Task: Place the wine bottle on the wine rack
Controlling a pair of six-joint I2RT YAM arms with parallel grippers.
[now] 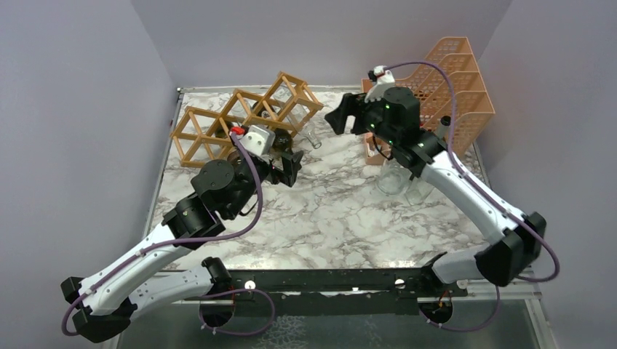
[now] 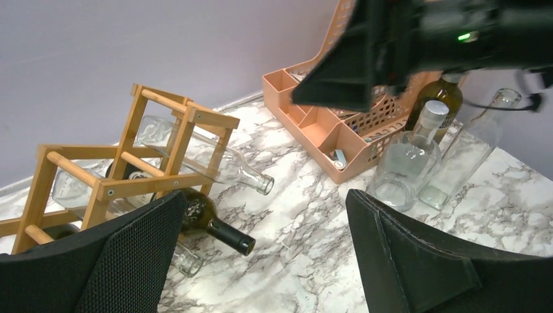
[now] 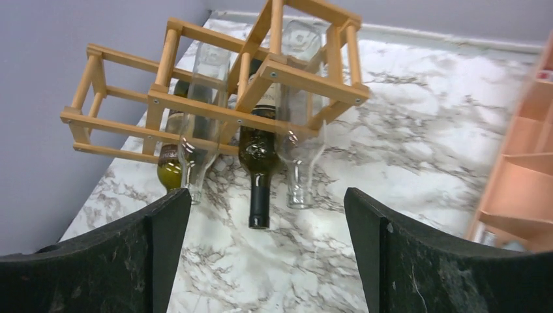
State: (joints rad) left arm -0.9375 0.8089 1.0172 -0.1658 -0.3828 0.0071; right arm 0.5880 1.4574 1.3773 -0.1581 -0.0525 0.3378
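My right gripper swings to the right in the top view and down onto the uncapped clear bottle's neck next. The clear bottle stands upright outside the rack (image 1: 211, 134).
The wooden lattice wine rack (image 1: 211, 134) stands at the back left; it also shows in the left wrist view (image 2: 160, 176) and the right wrist view (image 3: 215, 114). A dark green wine bottle (image 3: 259, 156) lies in a lower cell with its neck sticking out over the table (image 2: 212, 225). Clear bottles (image 3: 300, 130) and an olive bottle (image 3: 171, 166) lie in other cells. My left gripper (image 1: 287, 166) is open and empty just in front of the rack (image 2: 267, 261). My right gripper (image 1: 349, 115) is open and empty, raised to the right of the rack (image 3: 267, 261).
A peach plastic mesh organiser (image 1: 458, 87) stands at the back right (image 2: 313, 124). Two clear bottles (image 2: 407, 163) (image 2: 466, 153) and a green labelled bottle (image 2: 440, 98) stand upright in front of it. Grey walls enclose the marble table (image 1: 327, 218).
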